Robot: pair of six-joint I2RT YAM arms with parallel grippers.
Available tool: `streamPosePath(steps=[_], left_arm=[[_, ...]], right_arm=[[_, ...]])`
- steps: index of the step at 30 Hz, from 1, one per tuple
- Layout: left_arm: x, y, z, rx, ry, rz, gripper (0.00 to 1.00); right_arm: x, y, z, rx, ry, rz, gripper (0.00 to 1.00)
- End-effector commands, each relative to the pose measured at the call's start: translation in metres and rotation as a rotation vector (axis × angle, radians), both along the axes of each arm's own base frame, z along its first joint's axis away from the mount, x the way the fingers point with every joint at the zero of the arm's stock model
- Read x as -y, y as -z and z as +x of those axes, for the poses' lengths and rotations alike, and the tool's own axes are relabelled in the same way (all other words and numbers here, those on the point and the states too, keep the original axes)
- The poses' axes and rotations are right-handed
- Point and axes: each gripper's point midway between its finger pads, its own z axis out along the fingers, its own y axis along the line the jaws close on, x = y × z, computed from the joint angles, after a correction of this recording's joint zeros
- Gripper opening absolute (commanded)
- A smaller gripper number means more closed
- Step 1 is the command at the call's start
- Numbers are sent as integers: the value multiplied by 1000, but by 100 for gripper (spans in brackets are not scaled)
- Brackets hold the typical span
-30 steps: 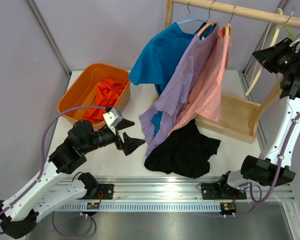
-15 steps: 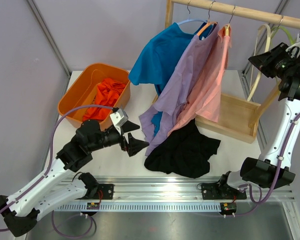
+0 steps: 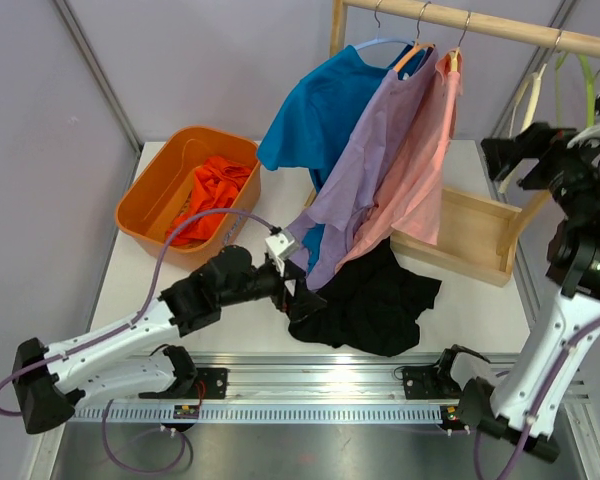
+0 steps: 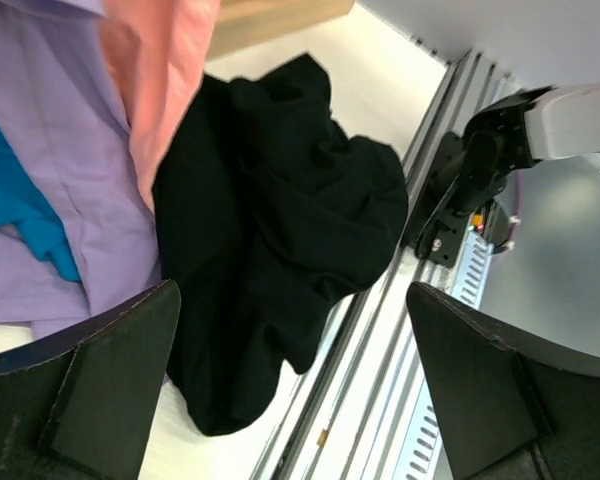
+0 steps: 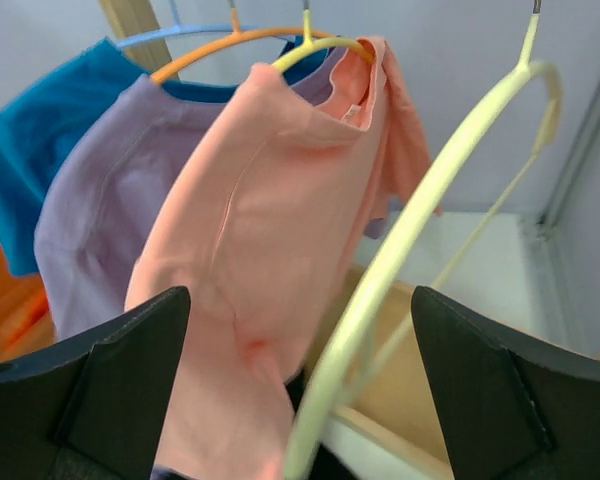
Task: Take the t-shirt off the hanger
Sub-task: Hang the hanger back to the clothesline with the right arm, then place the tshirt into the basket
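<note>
My left gripper moves toward the right in the top view next, then comes down onto the crumpled black t-shirt's middle, where loose folds bunch up (image 3: 369, 300) (image 4: 278, 240).
A black t-shirt (image 3: 370, 300) lies crumpled on the table's near side; in the left wrist view the black t-shirt (image 4: 280, 230) fills the middle. My left gripper (image 3: 298, 292) is open at its left edge, nothing between its fingers (image 4: 80, 400). Pink (image 3: 425, 150), lilac (image 3: 365, 170) and blue (image 3: 315, 110) t-shirts hang on hangers from the wooden rail (image 3: 480, 22). A bare cream hanger (image 3: 525, 100) hangs further right. My right gripper (image 3: 515, 165) is open just below it. The cream hanger (image 5: 410, 230) passes loose between the right gripper's (image 5: 305, 400) spread jaws, with the pink t-shirt (image 5: 260, 250) beside it.
An orange basket (image 3: 155, 190) with orange-red clothes (image 3: 205, 190) sits at the table's left. The rack's wooden base tray (image 3: 480, 235) lies under the hanging shirts. A green hanger (image 3: 588, 85) hangs at the rail's right end. The metal rail (image 4: 380, 380) edges the table's near side.
My right gripper opened and let go of the cream hanger, then rose a little and moved towards the near side; the hanger swung back under the rail. My left arm reached right to the black t-shirt's edge.
</note>
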Motion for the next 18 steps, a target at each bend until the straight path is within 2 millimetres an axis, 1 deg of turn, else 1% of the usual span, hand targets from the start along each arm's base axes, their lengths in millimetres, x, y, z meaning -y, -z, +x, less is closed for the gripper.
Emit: streamPosePath(steps=[1, 2, 3, 4, 5, 6, 7, 8, 9, 10, 11, 12, 13, 14, 15, 16, 17, 18], left_arm=[[23, -9, 8, 43, -107, -20, 99], [26, -4, 13, 54, -155, 4, 99], [34, 11, 13, 50, -159, 52, 99], [48, 7, 3, 63, -138, 60, 99], [51, 13, 7, 70, -179, 93, 99], [58, 15, 6, 69, -186, 109, 99], [71, 35, -1, 37, -184, 163, 99], [76, 29, 6, 36, -252, 171, 99], [81, 37, 6, 16, -280, 197, 99], [93, 59, 1, -40, -308, 240, 99], [96, 59, 9, -47, -389, 265, 99], [97, 69, 12, -75, -440, 292, 99], [104, 74, 10, -132, -485, 284, 99], [99, 106, 13, -142, -535, 388, 99], [108, 102, 16, -162, -569, 376, 99], [109, 114, 16, -196, -601, 392, 99], [109, 132, 17, -195, -620, 435, 98], [113, 136, 18, -202, -633, 435, 96]], right_arm=[[1, 4, -32, 78, 19, -331, 99], [0, 14, -40, 45, 18, -356, 100], [-2, 18, -50, 49, 12, -432, 99], [-5, 26, -55, 30, -9, -445, 99], [-10, 40, -61, -20, -38, -437, 100], [-15, 46, -69, -22, -65, -474, 99], [-22, 52, -73, -34, -103, -469, 99], [-24, 66, -76, -72, -124, -453, 99], [-28, 69, -82, -67, -132, -464, 99], [-30, 80, -82, -87, -148, -448, 100], [-30, 84, -82, -91, -152, -440, 99], [-34, 86, -86, -88, -156, -429, 99], [-37, 94, -86, -102, -180, -407, 100], [-39, 97, -86, -105, -187, -395, 99], [-41, 99, -88, -107, -194, -379, 99], [-43, 105, -86, -116, -207, -362, 99], [-43, 106, -85, -113, -211, -354, 100], [-45, 108, -86, -111, -213, -343, 99]])
